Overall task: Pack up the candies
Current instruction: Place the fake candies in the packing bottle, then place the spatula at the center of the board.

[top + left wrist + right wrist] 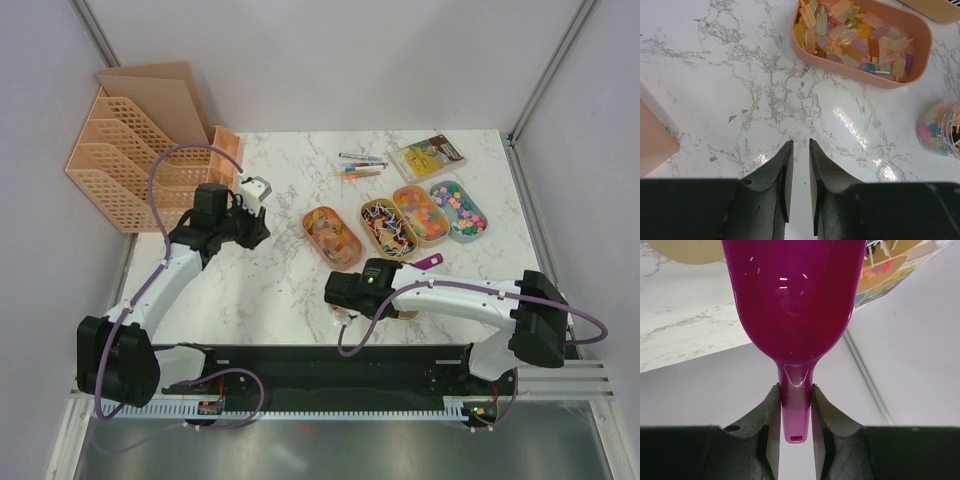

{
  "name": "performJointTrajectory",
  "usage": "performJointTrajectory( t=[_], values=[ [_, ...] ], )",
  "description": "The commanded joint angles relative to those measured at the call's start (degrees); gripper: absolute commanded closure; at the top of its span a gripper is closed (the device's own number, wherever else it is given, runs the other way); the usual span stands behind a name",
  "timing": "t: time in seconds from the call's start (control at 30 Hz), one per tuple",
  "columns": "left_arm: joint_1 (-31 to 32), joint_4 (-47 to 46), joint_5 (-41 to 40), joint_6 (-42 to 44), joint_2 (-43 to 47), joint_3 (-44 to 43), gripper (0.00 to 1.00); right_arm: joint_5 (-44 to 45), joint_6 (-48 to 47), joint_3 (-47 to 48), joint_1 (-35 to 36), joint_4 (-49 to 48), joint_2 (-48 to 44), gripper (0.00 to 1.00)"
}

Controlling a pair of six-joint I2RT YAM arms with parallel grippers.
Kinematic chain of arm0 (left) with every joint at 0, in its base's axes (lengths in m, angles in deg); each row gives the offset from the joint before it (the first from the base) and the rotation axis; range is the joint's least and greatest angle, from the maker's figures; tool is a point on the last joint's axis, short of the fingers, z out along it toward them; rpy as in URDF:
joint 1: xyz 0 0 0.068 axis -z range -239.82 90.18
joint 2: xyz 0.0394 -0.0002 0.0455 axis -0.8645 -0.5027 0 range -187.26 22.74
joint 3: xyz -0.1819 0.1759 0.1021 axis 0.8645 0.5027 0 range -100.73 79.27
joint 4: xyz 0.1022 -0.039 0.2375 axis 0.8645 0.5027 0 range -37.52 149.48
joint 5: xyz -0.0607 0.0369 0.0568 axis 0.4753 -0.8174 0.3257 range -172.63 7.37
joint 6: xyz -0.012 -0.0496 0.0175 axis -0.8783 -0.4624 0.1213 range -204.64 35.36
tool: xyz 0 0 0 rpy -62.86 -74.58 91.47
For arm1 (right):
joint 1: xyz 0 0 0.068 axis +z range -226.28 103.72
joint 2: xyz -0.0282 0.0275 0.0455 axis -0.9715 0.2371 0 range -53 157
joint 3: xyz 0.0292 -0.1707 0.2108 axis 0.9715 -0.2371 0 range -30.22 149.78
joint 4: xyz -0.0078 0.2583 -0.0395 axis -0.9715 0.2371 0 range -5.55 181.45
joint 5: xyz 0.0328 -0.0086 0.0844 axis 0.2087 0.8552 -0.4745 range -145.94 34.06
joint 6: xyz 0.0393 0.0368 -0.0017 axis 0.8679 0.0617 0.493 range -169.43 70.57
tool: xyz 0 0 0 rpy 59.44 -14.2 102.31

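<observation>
Bare marble is below my right gripper, to the right in the top view, so it needs to swing down beside the pastel tray and release the scoop (428, 262).
Four oval trays of candies sit mid-table: yellow-orange gummies (332, 237), dark/white/red wrapped ones (388, 228), orange mixed bits (421, 215) and pastel pieces (459, 210). The gummy tray (920, 35) lies ahead of my left gripper (800, 145), which is over bare marble, empty, with its jaws almost together. In the top view the left gripper (258, 225) is left of the trays. My right gripper (796, 387) is shut on the handle of the purple scoop (795, 300). The scoop (428, 262) is held above the table just in front of the trays. I cannot see inside its bowl.
A clear jar (939, 129) holding some candies stands to the right of the left gripper. Coloured pens (360, 166) and a flat picture box (428, 157) lie behind the trays. Peach file racks (130, 165) stand at the back left.
</observation>
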State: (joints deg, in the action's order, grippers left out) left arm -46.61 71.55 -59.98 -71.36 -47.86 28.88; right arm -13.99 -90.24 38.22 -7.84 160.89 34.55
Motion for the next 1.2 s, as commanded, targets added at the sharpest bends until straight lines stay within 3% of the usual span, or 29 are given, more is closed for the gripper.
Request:
performJointTrajectory(
  t=[0.0, 0.17, 0.33, 0.4, 0.6, 0.7, 0.87, 1.17],
  values=[
    [-0.29, -1.14, 1.07, -0.8, 1.35, 0.12, 0.74, 1.21, 2.58, -2.17, -2.24, 6.88, -4.83, 1.0],
    [-0.38, -0.79, -1.28, -0.45, 1.44, -0.5, 0.75, -5.46, 3.9, -5.07, -11.38, 1.63, -11.6, 1.0],
    [-0.29, 0.52, -5.07, -1.84, -0.05, -1.55, 0.82, -14.43, 3.38, -7.79, -30.97, -5.77, -17.4, 1.0],
    [-0.38, 1.49, -6.83, -3.34, -2.07, -2.16, 0.94, -18.03, 2.68, -9.11, -40.87, -10.16, -18.2, 1.0],
    [-0.38, 2.82, -7.01, -6.77, -6.11, -4.71, 0.98, -28.23, 6.79, -9.56, -68.12, -18.52, -11.9, 1.0],
    [-0.38, 2.64, -7.1, -7.74, -7.87, -5.5, 0.98, -31.4, 11.28, -8.15, -76.94, -19.75, -7.59, 1.0],
    [-0.38, 2.55, -6.4, -8.18, -11.21, -7.26, 0.98, -33.68, 16.72, -7.63, -84.07, -23.17, -3.62, 1.0],
    [-0.38, 2.02, -5.86, -10.73, -17.45, -10.07, 0.98, -34.65, 18.32, -3.23, -85.14, -28.01, 9.73, 1.0]
  ],
)
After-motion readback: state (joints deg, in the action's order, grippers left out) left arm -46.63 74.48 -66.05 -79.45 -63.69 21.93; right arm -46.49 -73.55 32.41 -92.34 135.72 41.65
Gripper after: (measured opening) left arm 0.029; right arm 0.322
